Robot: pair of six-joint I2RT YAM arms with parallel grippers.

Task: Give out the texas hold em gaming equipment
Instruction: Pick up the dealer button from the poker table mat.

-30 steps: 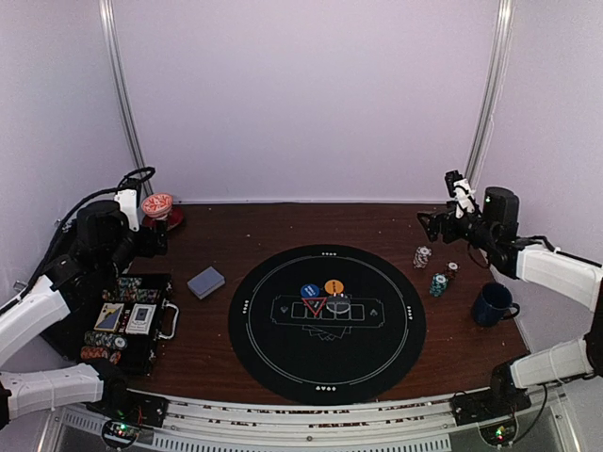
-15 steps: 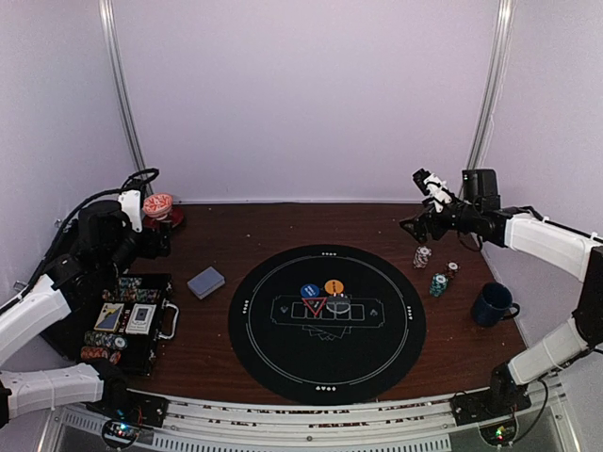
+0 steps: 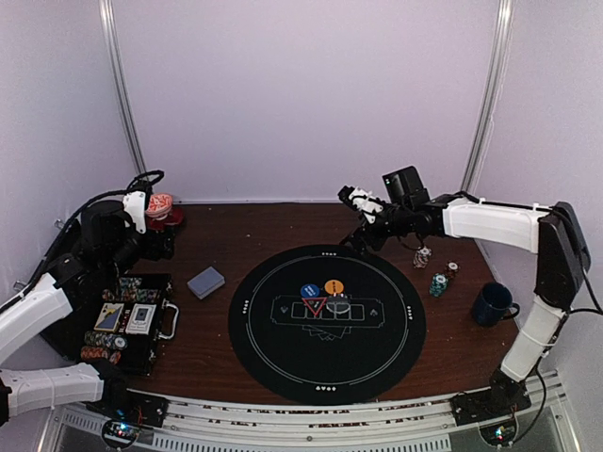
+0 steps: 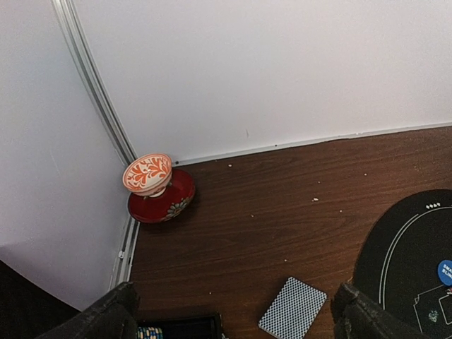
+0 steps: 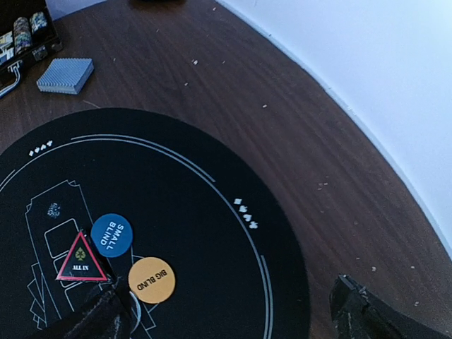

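Note:
My right gripper moves back toward the base next and down over the clear disc [image 5: 135, 311] beside the orange button, because the gripper is still open above the mat's far edge and the disc lies nearer the mat's middle.
A black round mat [image 3: 283, 367] lies mid-table. On it sit a blue button [image 3: 309, 291], an orange button [image 3: 334, 286], a red triangle marker [image 3: 314, 307] and a clear disc [image 3: 338, 304]; the buttons [image 5: 111, 234] [image 5: 151, 280] and triangle [image 5: 80, 260] show in the right wrist view. The card deck [image 3: 205, 282] lies left of the mat, also in the left wrist view [image 4: 292, 307]. Small chip stacks [image 3: 422, 255] [image 3: 438, 283] stand right of the mat. My right gripper [image 3: 359, 235] is open and empty above the mat's far edge. My left gripper [image 3: 155, 243] is open and empty at far left.
An open black case [image 3: 127, 320] of chips and cards sits at left. A red-and-white cup on its saucer [image 3: 160, 209] stands in the back left corner. A dark blue mug [image 3: 492, 304] stands at right. White walls close the back and sides.
My right arm has swung left from the right edge, past the chip stacks, to the mat's far edge. The left arm has barely moved.

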